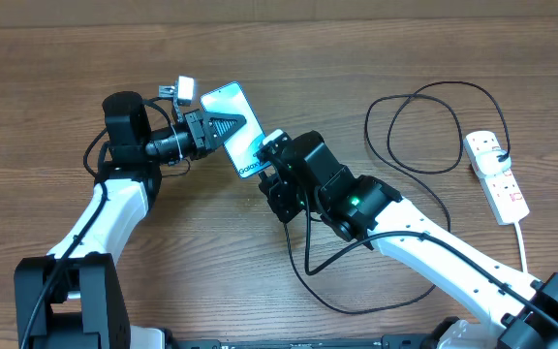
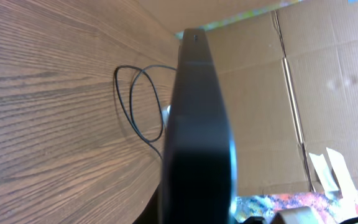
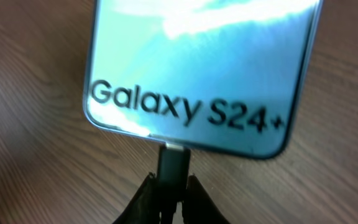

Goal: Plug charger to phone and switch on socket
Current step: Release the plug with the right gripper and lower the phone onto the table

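Note:
The bare spot on the tabletop is below my left gripper and back from it, so my left gripper needs to lower next, move back and release the phone [image 1: 232, 124] flat there.
The phone [image 1: 232, 124] is held tilted above the table, its "Galaxy S24+" screen [image 3: 197, 68] filling the right wrist view. My left gripper [image 1: 211, 128] is shut on the phone's upper part; the left wrist view shows its dark edge [image 2: 197, 124]. My right gripper [image 3: 171, 186] is shut on the charger's black plug tip [image 3: 173, 165], which meets the phone's bottom edge. The charger cable [image 1: 424, 126] loops across the table to the socket [image 1: 497, 174], a white power strip with red switches at the right.
The charger cable also hangs in a loop below my right arm [image 1: 313, 276]. The strip's white cord [image 1: 523, 242] runs toward the front. Cardboard sheets [image 2: 291, 93] stand behind the table in the left wrist view.

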`<state>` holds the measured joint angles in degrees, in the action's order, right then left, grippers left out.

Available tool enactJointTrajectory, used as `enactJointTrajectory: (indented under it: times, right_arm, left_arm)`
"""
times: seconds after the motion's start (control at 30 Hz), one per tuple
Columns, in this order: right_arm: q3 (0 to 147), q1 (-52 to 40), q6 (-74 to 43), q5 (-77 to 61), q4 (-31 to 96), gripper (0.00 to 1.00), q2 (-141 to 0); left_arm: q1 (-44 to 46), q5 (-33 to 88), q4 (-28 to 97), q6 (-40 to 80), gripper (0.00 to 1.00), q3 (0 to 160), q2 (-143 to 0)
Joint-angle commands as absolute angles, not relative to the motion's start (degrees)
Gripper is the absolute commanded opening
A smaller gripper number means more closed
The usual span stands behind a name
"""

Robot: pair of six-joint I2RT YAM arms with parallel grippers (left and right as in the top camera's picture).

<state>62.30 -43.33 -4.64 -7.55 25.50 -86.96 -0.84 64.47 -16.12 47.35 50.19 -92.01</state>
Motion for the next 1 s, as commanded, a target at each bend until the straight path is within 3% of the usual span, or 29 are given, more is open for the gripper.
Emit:
enactJointTrajectory:
  times: [0.0,0.43,0.87,0.97]
  right_arm:
    - [62.7,-42.81,-4.67,-6.09,22.59,0.04,-87.13]
    - [62.76,-42.81,-5.93,-6.07,15.64,0.04,-87.13]
    - [67.26,-42.74,-6.2,-6.59,18.57,0.04,-87.0]
    - [67.26,-42.74,-6.17,-9.32,23.05,0.27,-86.13]
  left_arm:
    - [-0.69,70.74,-16.08,44.75,0.04,50.83,-91.61]
    - [4.08,77.19,-16.01,40.75,0.04,50.74,-91.61]
    - [6.66,77.76,-2.92,31.73,0.04,50.72,-91.61]
    - [6.04,73.3,-3.03,32.93,0.04,50.72,-91.61]
